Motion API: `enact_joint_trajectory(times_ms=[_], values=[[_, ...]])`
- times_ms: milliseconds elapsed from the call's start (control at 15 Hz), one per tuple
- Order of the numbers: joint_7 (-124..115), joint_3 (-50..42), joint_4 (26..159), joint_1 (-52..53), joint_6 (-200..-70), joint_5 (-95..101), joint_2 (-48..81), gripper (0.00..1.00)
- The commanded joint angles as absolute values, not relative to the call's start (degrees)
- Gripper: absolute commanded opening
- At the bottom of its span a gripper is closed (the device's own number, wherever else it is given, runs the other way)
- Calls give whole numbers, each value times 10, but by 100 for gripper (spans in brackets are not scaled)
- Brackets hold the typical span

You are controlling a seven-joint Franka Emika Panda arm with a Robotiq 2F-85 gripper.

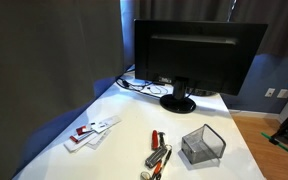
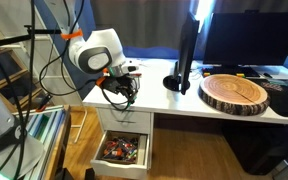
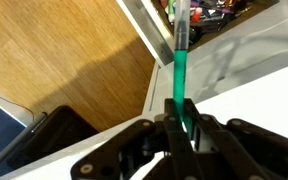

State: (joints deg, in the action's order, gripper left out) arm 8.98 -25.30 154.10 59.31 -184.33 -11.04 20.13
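My gripper moves away from the open drawer next, over the part of the desk beside the wire-mesh basket, since that part lies bare. It then releases the green marker.
In the wrist view my gripper [image 3: 180,118] is shut on a green marker [image 3: 181,70] with a pale cap end. The marker points away from me toward an open drawer [image 3: 144,20] below. In an exterior view the gripper [image 2: 121,90] hangs at the end of the white desk [image 2: 174,100], above the open drawer [image 2: 121,150], which holds several small colourful items. The marker itself shows there as a small bit of green at the gripper.
A round wooden slab [image 2: 235,92] and a monitor [image 2: 187,50] stand on the desk. In an exterior view the monitor [image 1: 197,55], a wire-mesh basket [image 1: 203,146], loose hand tools [image 1: 158,152] and cards [image 1: 92,132] lie on the desktop. Wooden floor lies beneath the drawer.
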Motion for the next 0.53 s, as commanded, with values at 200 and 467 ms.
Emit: enact_joint_trajectory(times_ms=[200, 467], values=[[91, -184, 1495, 565, -1801, -117, 160, 3], [32, -71, 1447, 450, -1774, -59, 177, 3]])
